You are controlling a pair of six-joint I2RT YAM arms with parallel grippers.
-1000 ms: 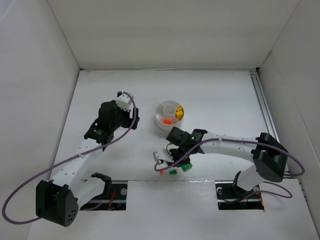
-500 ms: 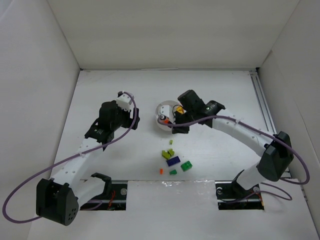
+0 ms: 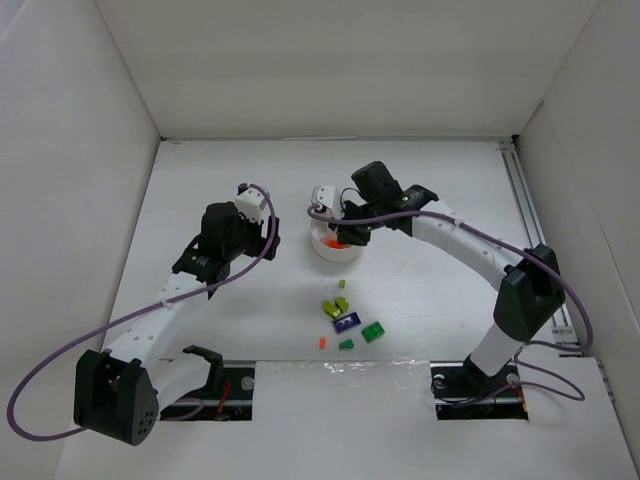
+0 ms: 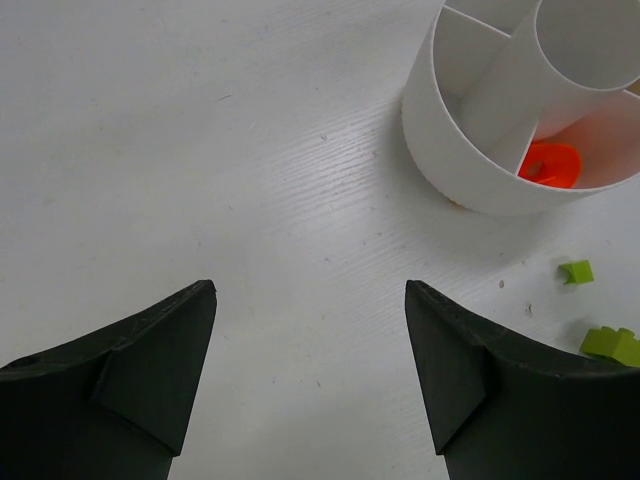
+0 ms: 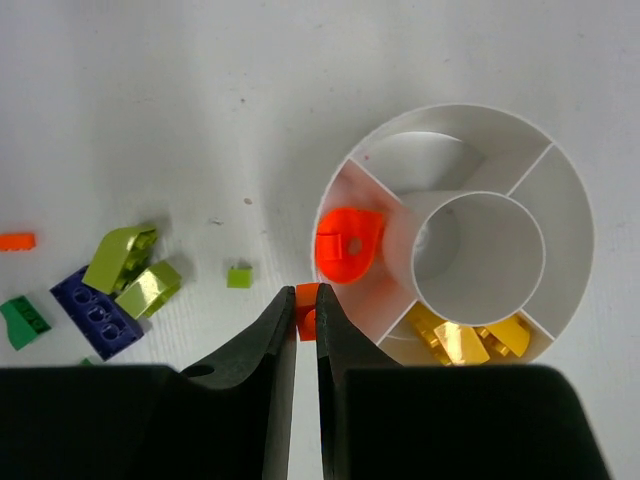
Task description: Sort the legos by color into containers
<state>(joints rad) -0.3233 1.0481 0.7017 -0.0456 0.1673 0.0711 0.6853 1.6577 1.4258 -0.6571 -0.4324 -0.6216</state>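
Observation:
The tiny orange brick goes slightly away from my base in my right gripper next, past the dish's near rim and over the orange wedge (image 3: pixel 334 242) (image 5: pixel 363 266).
The white divided dish (image 3: pixel 322 251) stands mid-table. It holds a round orange piece (image 5: pixel 348 243) in one wedge and yellow bricks (image 5: pixel 470 340) in another. My right gripper (image 5: pixel 306 300) is shut on a tiny orange brick (image 5: pixel 307 297), just above the rim of the orange wedge; in the top view it (image 3: pixel 338 234) hovers over the dish. Loose legos lie in front of the dish: lime bricks (image 3: pixel 335 305), a blue brick (image 3: pixel 347 322), green bricks (image 3: pixel 373 332) and an orange one (image 3: pixel 322 342). My left gripper (image 4: pixel 310 290) is open and empty, left of the dish (image 4: pixel 450 150).
White walls enclose the table on the left, back and right. A metal rail (image 3: pixel 530 230) runs along the right side. The loose pile also shows in the right wrist view, with the blue brick (image 5: pixel 90 310) and a small lime bit (image 5: pixel 238 276).
My right gripper has left the loose pile near the front edge and moved back to the dish with the orange brick. The left arm has barely moved.

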